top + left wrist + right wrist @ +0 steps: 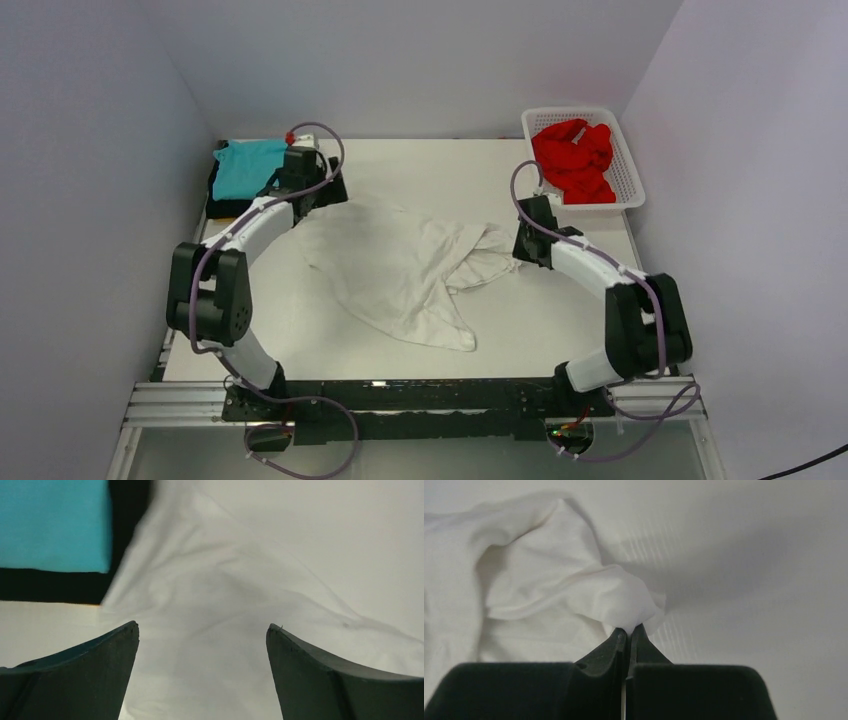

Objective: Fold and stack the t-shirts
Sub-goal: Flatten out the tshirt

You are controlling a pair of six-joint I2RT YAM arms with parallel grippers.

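Observation:
I next bring my open left gripper back toward my base and to the right in the top view, to the white t-shirt's near corner (468, 343), which lies unheld, so its fingers can close on it.
The large white t-shirt (400, 270) lies crumpled across the middle of the table. My right gripper (522, 245) is shut on a bunched edge of the white t-shirt (624, 600) at its right end. My left gripper (305, 195) is open, its fingers (110, 650) spread just above the white t-shirt (210, 605) at its far left corner. A folded teal t-shirt (245, 165) lies on a folded black t-shirt (225, 205) at the far left; both show in the left wrist view, the teal one (52, 525) on the black one (50, 585). A red t-shirt (575, 160) is crumpled in the basket.
The white lattice basket (630, 175) stands at the far right corner. Grey walls close in the table on the left, back and right. Bare table (560, 320) shows in front of the white shirt.

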